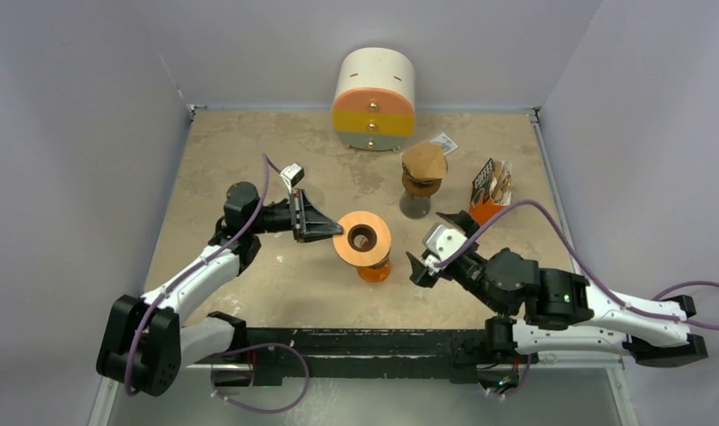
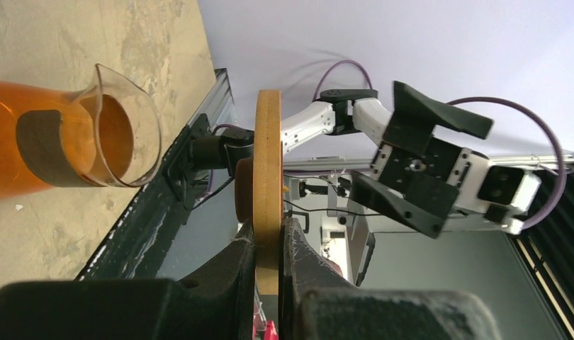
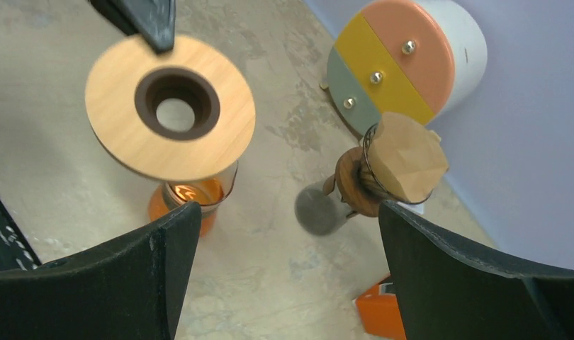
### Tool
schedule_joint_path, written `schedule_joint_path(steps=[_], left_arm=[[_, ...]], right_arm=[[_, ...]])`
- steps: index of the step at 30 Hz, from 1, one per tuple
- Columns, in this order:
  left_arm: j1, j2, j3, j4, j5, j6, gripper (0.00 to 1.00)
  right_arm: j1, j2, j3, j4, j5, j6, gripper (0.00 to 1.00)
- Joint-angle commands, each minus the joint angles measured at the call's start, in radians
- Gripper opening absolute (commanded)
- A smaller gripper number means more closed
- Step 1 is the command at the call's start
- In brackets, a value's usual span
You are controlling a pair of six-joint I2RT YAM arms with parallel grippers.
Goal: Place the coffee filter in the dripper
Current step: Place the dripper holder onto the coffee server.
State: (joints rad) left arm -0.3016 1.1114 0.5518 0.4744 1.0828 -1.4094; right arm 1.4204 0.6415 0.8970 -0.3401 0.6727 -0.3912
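The dripper holder still hangs above the carafe's rim, so next I will move my left gripper down and to the right in the top view and release the dripper holder on the carafe's opening.
The dripper is a flat wooden disc with a dark centre hole. It hangs level over an orange glass carafe. My left gripper is shut on the disc's left rim; the left wrist view shows the disc edge-on pinched between the jaws, with the carafe beside it. The brown paper coffee filter sits in a wire-and-wood holder on a grey foot, behind and right of the disc. My right gripper stands open and empty right of the disc and in front of the filter holder, looking at the dripper and the coffee filter.
A round cabinet with pink, yellow and grey drawers stands at the back. An orange coffee bag stands right of the filter holder, with a small white card behind it. Walls close in the table on three sides.
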Motion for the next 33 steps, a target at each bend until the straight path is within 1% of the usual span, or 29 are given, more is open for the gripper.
schedule_joint_path(steps=[1, 6, 10, 13, 16, 19, 21, 26, 33], left_arm=[[-0.051, 0.064, -0.03, 0.216, -0.081, 0.019, 0.0], [-0.063, 0.129, -0.053, 0.309, -0.131, 0.033, 0.0], [-0.079, 0.2, -0.051, 0.364, -0.143, 0.029, 0.0], [-0.09, 0.25, -0.053, 0.421, -0.153, 0.023, 0.0], [-0.094, 0.287, -0.06, 0.464, -0.162, 0.019, 0.0], [-0.097, 0.32, -0.063, 0.509, -0.163, 0.006, 0.0], [-0.1, 0.335, -0.064, 0.531, -0.161, 0.0, 0.0], [-0.102, 0.364, -0.094, 0.572, -0.165, -0.006, 0.0], [-0.105, 0.424, -0.147, 0.735, -0.167, -0.082, 0.0]], right_arm=[[0.004, -0.005, 0.099, -0.12, 0.076, 0.268, 0.96], [0.003, -0.003, 0.153, -0.198, 0.086, 0.421, 0.99], [0.002, 0.089, 0.25, -0.323, 0.073, 0.535, 0.99], [-0.023, 0.152, 0.288, -0.361, 0.066, 0.579, 0.99], [-0.118, 0.18, 0.312, -0.367, -0.014, 0.592, 0.99], [-0.29, 0.224, 0.325, -0.38, -0.17, 0.595, 0.98], [-0.36, 0.246, 0.323, -0.379, -0.229, 0.595, 0.98], [-0.438, 0.263, 0.3, -0.341, -0.285, 0.595, 0.98], [-0.485, 0.263, 0.282, -0.33, -0.314, 0.596, 0.98]])
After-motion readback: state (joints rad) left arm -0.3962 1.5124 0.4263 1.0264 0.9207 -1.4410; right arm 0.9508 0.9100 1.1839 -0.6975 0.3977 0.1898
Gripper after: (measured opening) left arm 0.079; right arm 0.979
